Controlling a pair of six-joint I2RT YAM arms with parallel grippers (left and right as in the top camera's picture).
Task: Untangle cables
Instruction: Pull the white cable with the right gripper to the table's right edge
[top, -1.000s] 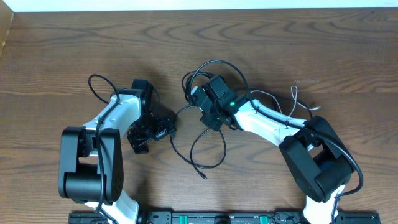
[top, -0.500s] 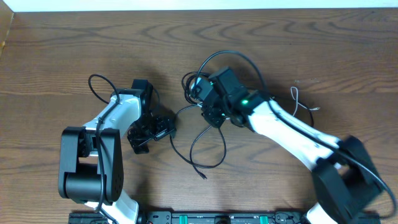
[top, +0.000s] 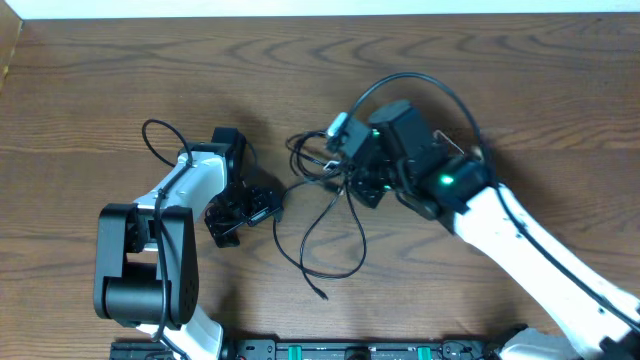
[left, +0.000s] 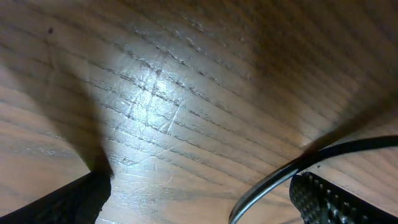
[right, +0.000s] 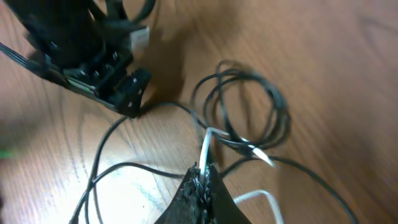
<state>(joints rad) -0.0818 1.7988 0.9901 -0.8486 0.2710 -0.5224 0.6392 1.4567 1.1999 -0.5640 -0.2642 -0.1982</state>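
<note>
My right gripper will next carry the white cable (right: 206, 146) off the black loops to the bare tabletop on the right in the overhead view and release it.
Thin black cables lie in small overlapping loops (top: 312, 160) between the two arms, and one long loop trails toward the front and ends in a small plug (top: 322, 293). My right gripper (top: 362, 178) is over the right edge of the loops. In the right wrist view it (right: 204, 175) is shut on the white cable (right: 206, 146), which crosses the black loops (right: 249, 118). My left gripper (top: 240, 210) rests low on the table, left of the loops. Its fingers (left: 199, 202) are open, and a black cable (left: 292, 171) lies next to the right finger.
The table is brown wood (top: 120, 70), with its far edge along the top of the overhead view. Each arm's own thicker black wire arcs beside it, left (top: 160, 135) and right (top: 420, 82). The left arm's gripper shows in the right wrist view (right: 93, 56).
My right arm has lifted well up from the table, while the black loops have stayed roughly in place. The left arm has not moved.
</note>
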